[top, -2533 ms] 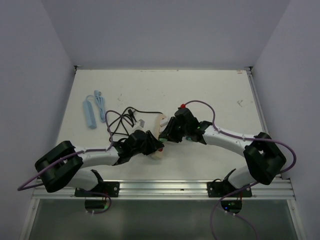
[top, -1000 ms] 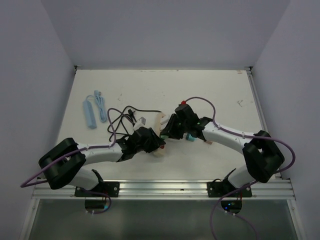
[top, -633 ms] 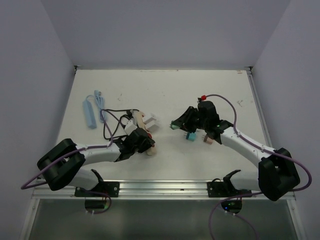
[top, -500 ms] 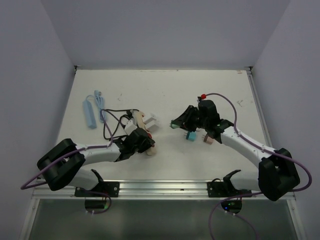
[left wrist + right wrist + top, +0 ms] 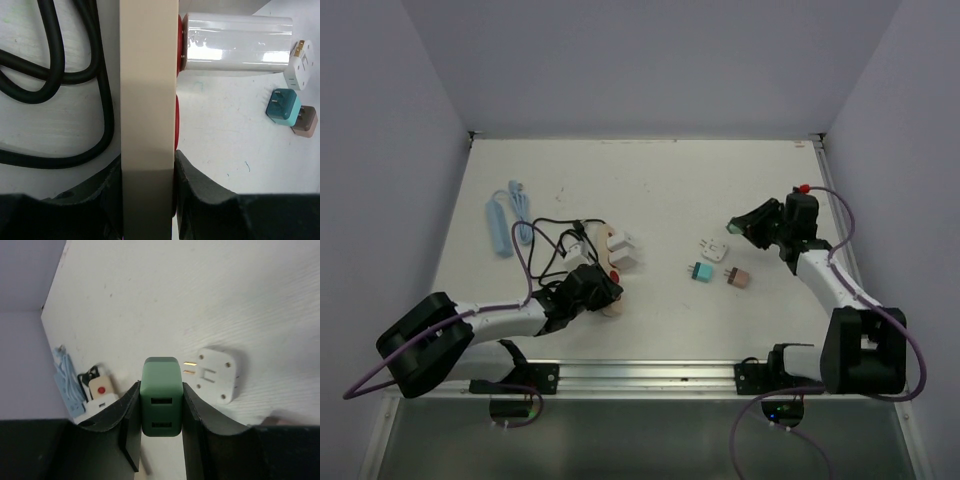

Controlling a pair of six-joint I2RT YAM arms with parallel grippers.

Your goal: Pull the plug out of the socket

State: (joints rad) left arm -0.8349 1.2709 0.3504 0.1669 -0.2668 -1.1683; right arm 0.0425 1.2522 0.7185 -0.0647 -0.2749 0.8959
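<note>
The right gripper moves down onto the clear spot next and releases the dark green plug point(image 5: 160, 395) there, as the tabletop point(image 5: 248, 335) beside the white plug is bare.
The beige power strip point(image 5: 611, 268) lies left of centre with its black cord point(image 5: 548, 243) coiled to the left of it. My left gripper point(image 5: 597, 290) is shut on its near end; in the left wrist view the jaws press both sides of the strip point(image 5: 147, 90). A white adapter point(image 5: 237, 42) is still plugged into the strip. My right gripper point(image 5: 747, 223) is at the right, well away from the strip, above the table. It is shut on a dark green plug point(image 5: 160, 395), which shows two USB slots.
Three loose plugs lie mid-table: white point(image 5: 712, 250), teal point(image 5: 701, 271) and brown point(image 5: 738, 277). A light blue power strip point(image 5: 500, 226) with its blue cord lies at the far left. Walls close in the table on the left, back and right.
The right gripper pulled the green plug off the beige strip and carried it far to the right. The left gripper shifted the strip slightly left and kept its hold.
</note>
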